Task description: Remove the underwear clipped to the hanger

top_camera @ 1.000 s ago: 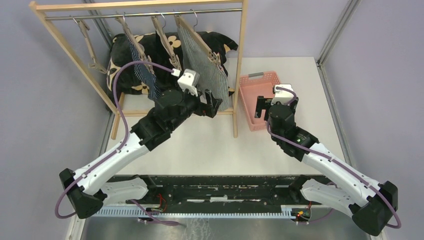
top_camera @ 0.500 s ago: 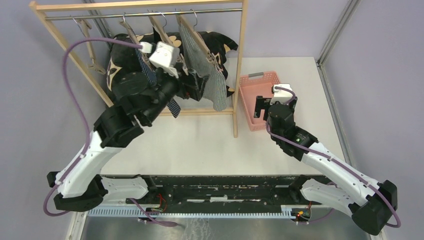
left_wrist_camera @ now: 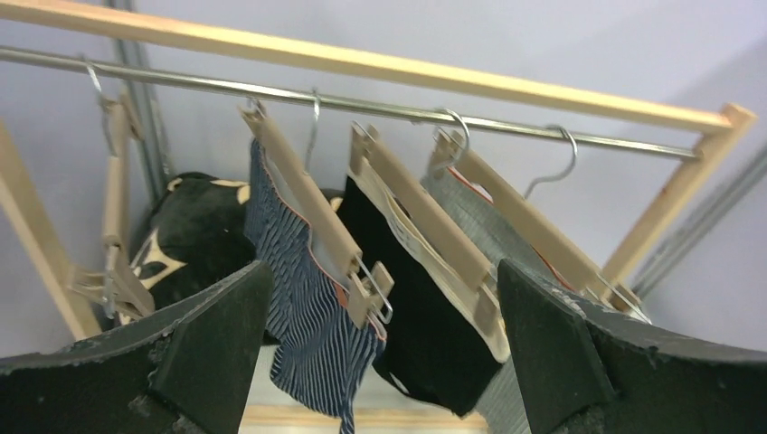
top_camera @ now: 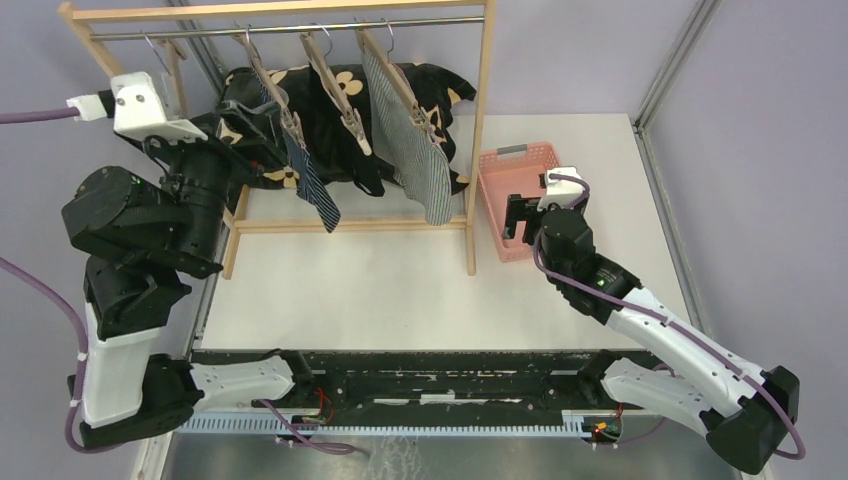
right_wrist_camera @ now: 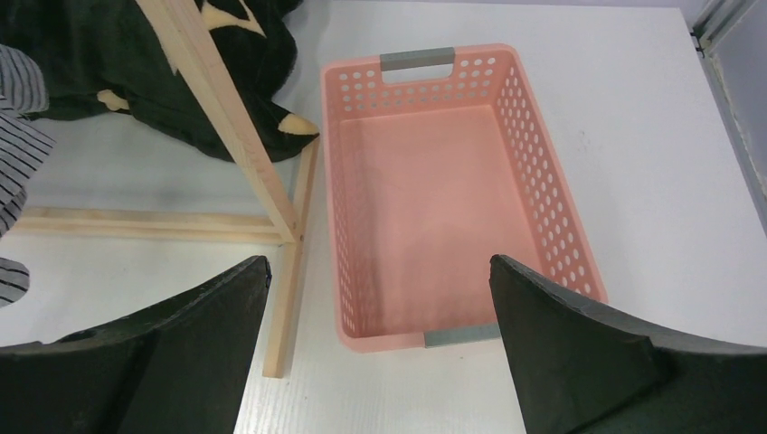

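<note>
The left gripper will next move in toward the near end of the light brown hanger bar [top_camera: 281,99] [left_wrist_camera: 333,239] with the navy striped underwear and turn its fingers to sit on both sides of the bar, because the bar slants across their opening.
Three underwear pieces hang clipped to wooden hangers [top_camera: 335,85] on the rack's metal rail: navy with white stripes [top_camera: 312,185], plain black [top_camera: 350,160], and grey-white finely striped [top_camera: 415,160]. In the left wrist view the navy piece [left_wrist_camera: 307,334] hangs nearest, then the black one [left_wrist_camera: 425,334] and the grey one [left_wrist_camera: 479,212]. My left gripper [top_camera: 250,140] is raised at the rack's left end, open and empty, facing the navy piece's hanger clip [left_wrist_camera: 375,289] from a short distance. My right gripper [top_camera: 515,215] is open and empty above the near end of the pink basket [top_camera: 500,160].
The wooden rack frame [top_camera: 480,130] stands on the table with an empty clip hanger [top_camera: 180,100] at its left. A black cushion with tan flower marks [top_camera: 440,85] lies behind the clothes. The pink basket [right_wrist_camera: 416,61] is empty beside the rack's right post [right_wrist_camera: 226,117].
My left arm has swung up and to the left, from under the grey piece to the rack's left end. The hanging pieces have shifted slightly. The right arm has barely moved.
</note>
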Robot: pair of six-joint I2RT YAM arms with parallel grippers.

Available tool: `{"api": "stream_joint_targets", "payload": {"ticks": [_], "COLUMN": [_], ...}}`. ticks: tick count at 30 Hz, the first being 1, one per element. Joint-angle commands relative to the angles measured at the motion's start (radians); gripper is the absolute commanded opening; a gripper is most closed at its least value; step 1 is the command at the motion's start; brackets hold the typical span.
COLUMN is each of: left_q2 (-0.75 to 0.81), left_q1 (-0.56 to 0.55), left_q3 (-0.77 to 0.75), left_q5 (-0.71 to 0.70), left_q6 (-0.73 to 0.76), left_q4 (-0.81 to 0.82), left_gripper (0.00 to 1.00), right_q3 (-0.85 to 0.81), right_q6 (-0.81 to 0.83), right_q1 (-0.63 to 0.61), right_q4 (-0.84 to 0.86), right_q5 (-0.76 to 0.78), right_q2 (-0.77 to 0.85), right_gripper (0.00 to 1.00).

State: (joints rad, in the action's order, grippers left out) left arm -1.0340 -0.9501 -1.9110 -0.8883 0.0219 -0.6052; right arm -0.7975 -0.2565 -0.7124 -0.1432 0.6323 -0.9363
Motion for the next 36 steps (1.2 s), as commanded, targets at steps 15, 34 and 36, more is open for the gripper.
{"api": "stream_joint_targets", "payload": {"ticks": [15,34,36], "left_q2": [-0.414,-0.351,-0.353], "left_q1": [0.426,0.717,0.718], "left_q3": [-0.393,-0.205,-0.203], "left_q5": [0.313,0.732,0.719], "left_q6": [0.020,-0.108,-0.121], "left_q4": [-0.225,-0.095,-0.114], "left_gripper": [1.00,0.85,0.79], "right_q3": [-0.060,-0.081,-0.082], "right_q6": [0.017,0.024,0.021], "right_q1": [-0.018,-0.019,-0.019], "right_q4": [0.021,0.013,0.011], "right_q5": [-0.035,-0.031,-0.037], "right_q2": [-0.002,-0.079,-0.078], "right_gripper": [1.00,1.00,1.00]}}
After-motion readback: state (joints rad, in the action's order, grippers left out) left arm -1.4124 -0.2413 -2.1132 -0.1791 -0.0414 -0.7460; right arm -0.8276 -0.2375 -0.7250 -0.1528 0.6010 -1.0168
